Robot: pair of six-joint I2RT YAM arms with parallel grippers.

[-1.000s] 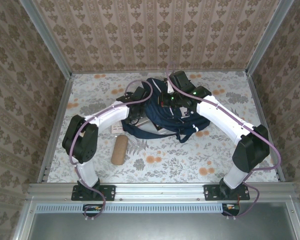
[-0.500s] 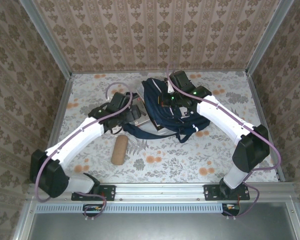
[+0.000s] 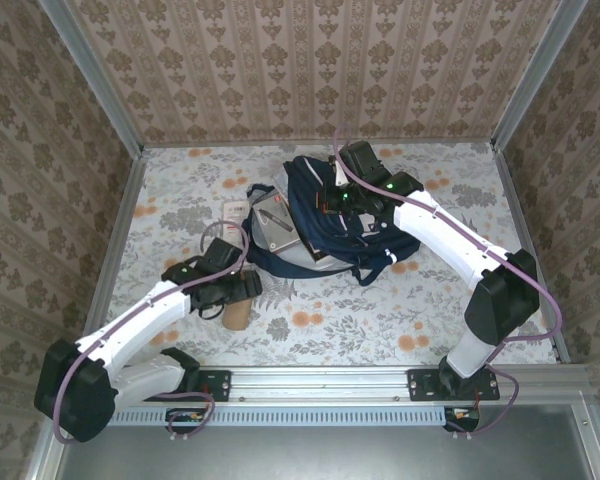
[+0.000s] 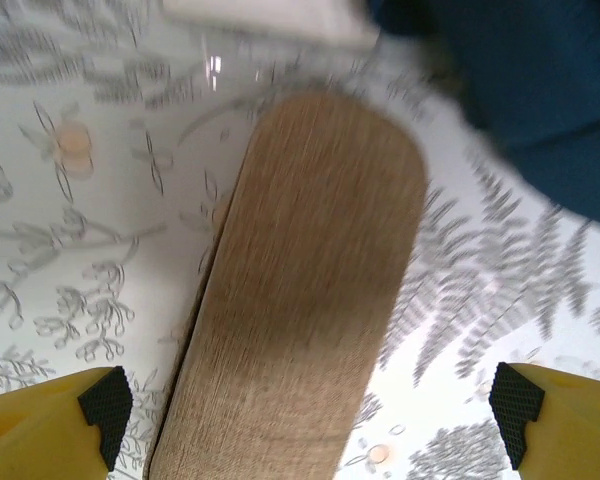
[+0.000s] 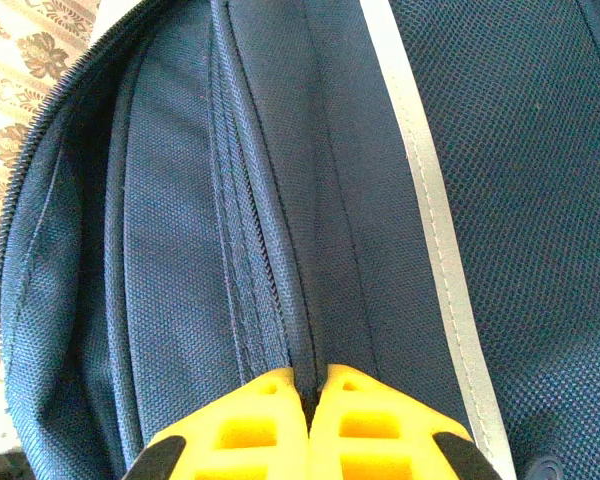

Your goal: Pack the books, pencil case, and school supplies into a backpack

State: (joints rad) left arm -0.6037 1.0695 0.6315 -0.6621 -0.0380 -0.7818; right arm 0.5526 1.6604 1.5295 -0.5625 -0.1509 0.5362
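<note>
The pencil case's middle (image 3: pixel 238 309) (image 4: pixel 270 390) is below my left gripper's open fingers, which already span its width, so I need to lower them slightly back around it next.
The tan pencil case (image 3: pixel 238 316) lies on the flowered table, left of and nearer than the backpack (image 3: pixel 332 212). My left gripper (image 3: pixel 240 292) hovers right over it. In the left wrist view the pencil case (image 4: pixel 310 290) runs up the middle, and the left gripper (image 4: pixel 310 410) is open, its fingertips (image 4: pixel 105 402) wide apart on either side. My right gripper (image 3: pixel 327 202) is on the backpack's top. In the right wrist view the right gripper (image 5: pixel 308 385) is shut on a fold of the backpack (image 5: pixel 180 220) beside the zipper. A grey flat piece (image 3: pixel 275 218) lies in the open backpack, and a white packet (image 3: pixel 236 208) lies left of the backpack.
A navy strap (image 3: pixel 280 265) trails from the backpack toward the pencil case. A white stripe (image 5: pixel 420 200) runs along the backpack's fabric. Metal frame rails and papered walls enclose the table; there is open flowered tabletop (image 3: pixel 380 325) in front of the backpack.
My left arm has drawn back from the backpack toward the near left and now hangs over the pencil case. The grey flat piece has come into view inside the open backpack. The right arm has held still.
</note>
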